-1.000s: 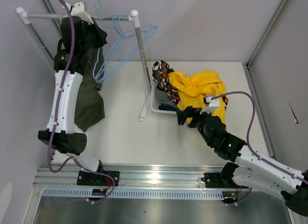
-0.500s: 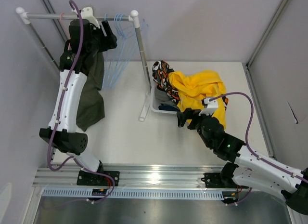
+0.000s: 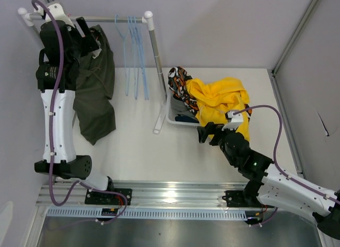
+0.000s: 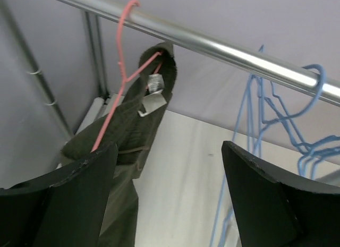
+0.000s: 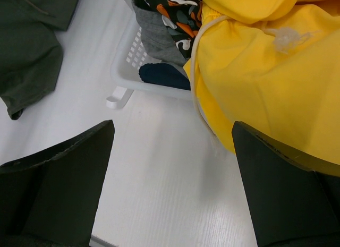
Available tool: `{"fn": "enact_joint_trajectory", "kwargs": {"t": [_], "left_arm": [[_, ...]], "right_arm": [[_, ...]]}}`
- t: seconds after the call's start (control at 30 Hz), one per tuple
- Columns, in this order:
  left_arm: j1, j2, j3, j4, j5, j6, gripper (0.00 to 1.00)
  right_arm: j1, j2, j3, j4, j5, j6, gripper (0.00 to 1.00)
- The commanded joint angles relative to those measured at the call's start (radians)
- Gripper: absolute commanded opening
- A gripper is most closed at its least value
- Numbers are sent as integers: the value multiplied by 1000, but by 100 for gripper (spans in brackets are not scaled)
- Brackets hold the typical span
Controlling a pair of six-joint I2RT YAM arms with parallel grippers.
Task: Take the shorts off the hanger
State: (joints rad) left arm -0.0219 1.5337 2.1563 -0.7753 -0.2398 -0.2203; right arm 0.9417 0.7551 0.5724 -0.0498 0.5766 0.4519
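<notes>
My left gripper moves down and toward the pink hanger's stem under the steel bar [image 4: 121, 61] next.
Olive green shorts [image 4: 133, 125] hang from a pink hanger [image 4: 121, 71] hooked over the steel rail [image 4: 212, 45], and their legs trail down onto the table [image 3: 95, 106]. My left gripper [image 4: 169, 149] is open just to the left of them, holding nothing; in the top view the left gripper [image 3: 86, 37] is up by the rail's left end. Yellow shorts [image 3: 220, 98] lie heaped over a white basket [image 3: 171, 118] with orange-black-white patterned shorts [image 3: 180, 82]. Grey shorts [image 5: 154, 40] and navy shorts [image 5: 162, 77] show inside it. My right gripper [image 3: 210, 133] stands open and empty on the near side of the basket.
Several empty blue hangers [image 3: 135, 56] hang on the rail's right half. The rack's right post [image 3: 156, 61] stands between the hangers and the basket. Walls close in at the back and both sides. Bare white tabletop [image 3: 143, 146] lies between the two arms.
My left gripper has opened and swung left along the rail, away from the blue hangers, which have settled to hang straight. The olive shorts now show more fully. The right arm has barely moved.
</notes>
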Motion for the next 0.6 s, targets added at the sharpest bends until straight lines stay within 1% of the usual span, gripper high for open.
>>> {"fn": "enact_joint_trajectory", "kwargs": {"t": [0.0,0.2,0.27,0.37,0.4,0.5,0.57], "left_arm": [[16,-14,17,-30,-105,36,83],[19,2,-73,2,-142,26,80],[48,14,-96,8,-161,21,80],[59,19,-139,47,-184,10,80],[60,16,-186,65,-188,10,80],[71,19,-222,111,-204,10,83],[85,46,-216,120,-201,12,83]], "right_arm": [[8,-20,-14,-2,19,5,99],[6,-22,-22,2,11,-5,99],[6,-20,-26,4,11,-7,99],[5,-20,-35,5,6,-7,99],[5,-22,-42,5,3,-7,99],[2,-22,-55,7,-3,-5,99],[0,-20,-62,11,-11,-5,99]]}}
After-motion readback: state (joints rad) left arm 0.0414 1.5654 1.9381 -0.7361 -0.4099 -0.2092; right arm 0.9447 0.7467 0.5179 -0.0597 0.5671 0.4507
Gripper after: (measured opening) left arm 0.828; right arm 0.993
